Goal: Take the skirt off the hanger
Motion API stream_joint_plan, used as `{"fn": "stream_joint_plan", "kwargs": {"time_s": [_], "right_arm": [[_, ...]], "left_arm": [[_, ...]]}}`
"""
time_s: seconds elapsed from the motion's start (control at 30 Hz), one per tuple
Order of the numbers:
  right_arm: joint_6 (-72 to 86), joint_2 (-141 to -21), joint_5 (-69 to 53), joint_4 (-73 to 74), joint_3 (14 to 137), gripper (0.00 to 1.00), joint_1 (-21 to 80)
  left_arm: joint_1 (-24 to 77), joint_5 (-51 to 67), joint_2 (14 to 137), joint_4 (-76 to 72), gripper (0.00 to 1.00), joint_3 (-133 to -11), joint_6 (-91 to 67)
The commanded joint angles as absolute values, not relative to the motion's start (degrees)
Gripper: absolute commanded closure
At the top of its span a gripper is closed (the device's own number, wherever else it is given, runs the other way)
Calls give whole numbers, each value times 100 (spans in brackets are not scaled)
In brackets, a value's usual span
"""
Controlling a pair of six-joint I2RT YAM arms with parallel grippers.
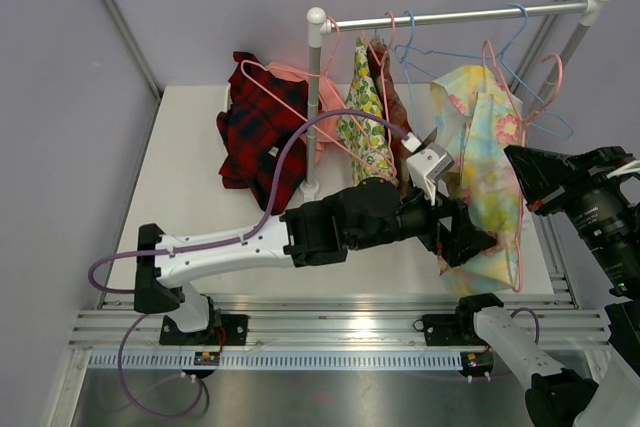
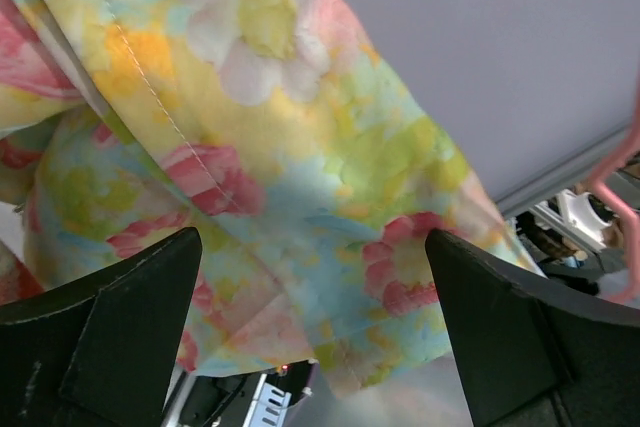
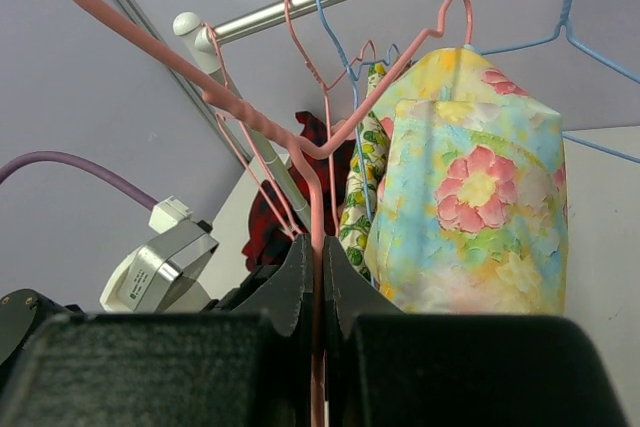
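Note:
I will next move my right gripper outward toward the rod [image 1: 490,16] beside the blue hook and release the hanger there, because the pink hanger [image 1: 521,247] is clear of the rod.
The pastel floral skirt [image 1: 490,172] hangs on a pink wire hanger [image 1: 521,247] at the right end of the rack. My left gripper [image 1: 468,239] is open at the skirt's lower part. In the left wrist view its black fingers [image 2: 120,317] stand wide apart with the skirt fabric [image 2: 300,167] between and beyond them; I cannot tell whether they touch it. My right gripper [image 1: 514,159] is at the skirt's right side. In the right wrist view it [image 3: 320,259] is shut on the pink hanger wire [image 3: 317,197], with the skirt [image 3: 480,207] to the right.
The rack's rod [image 1: 460,15] and white post [image 1: 313,97] carry empty blue hangers [image 1: 520,77] and pink ones, a lemon-print garment [image 1: 365,132] and a brown one [image 1: 397,117]. A red plaid garment [image 1: 255,137] lies on the table [image 1: 190,177] at the back left.

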State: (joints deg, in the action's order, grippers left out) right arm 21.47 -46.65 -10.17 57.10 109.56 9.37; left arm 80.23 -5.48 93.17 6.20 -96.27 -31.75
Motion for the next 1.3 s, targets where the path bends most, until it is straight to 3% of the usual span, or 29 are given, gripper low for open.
{"fn": "stream_joint_plan", "kwargs": {"time_s": [0.0,0.33,0.53,0.63,0.7,0.77,0.87,0.97,1.07,1.1,1.17,1.2,1.27], "right_arm": [[2197,-4640,-1108,5361,11284,100,949],[2223,-4676,-1125,5344,11408,100,940],[2346,-4650,-1169,5274,11329,100,941],[2373,-4614,-1151,5238,11259,100,940],[2373,-4597,-1116,5203,11198,100,932],[2347,-4597,-1055,5186,11171,100,949],[2294,-4632,-1046,5247,11215,100,940],[2180,-4667,-967,5343,11311,100,941],[2092,-4728,-870,5388,11355,100,949],[2083,-4737,-879,5388,11329,100,941],[2083,-4798,-861,5379,11294,100,940],[2083,-4816,-827,5379,11285,100,949],[2066,-4886,-686,5466,11242,100,940]], "left_arm": [[8042,-158,8825,-175,1,-9353,-3348],[7823,-238,7884,-1597,1,-7596,-3796],[7586,446,8234,-2608,1,-7628,-4235],[7462,1000,8989,-3353,3,-8128,-4804],[7401,1317,9692,-3891,58,-8655,-5236],[7383,1546,10184,-4166,100,-9146,-5712],[7444,1617,10248,-4465,100,-9089,-5827],[7497,1223,9687,-4036,100,-8396,-5372],[7646,547,8931,-2676,100,-7884,-4450],[7707,32,8782,-1619,79,-7892,-3943],[8023,-673,8527,-646,19,-7910,-3570],[8129,-1321,8491,246,1,-7919,-3481],[8340,-1765,8508,1060,1,-7911,-3498]]}}
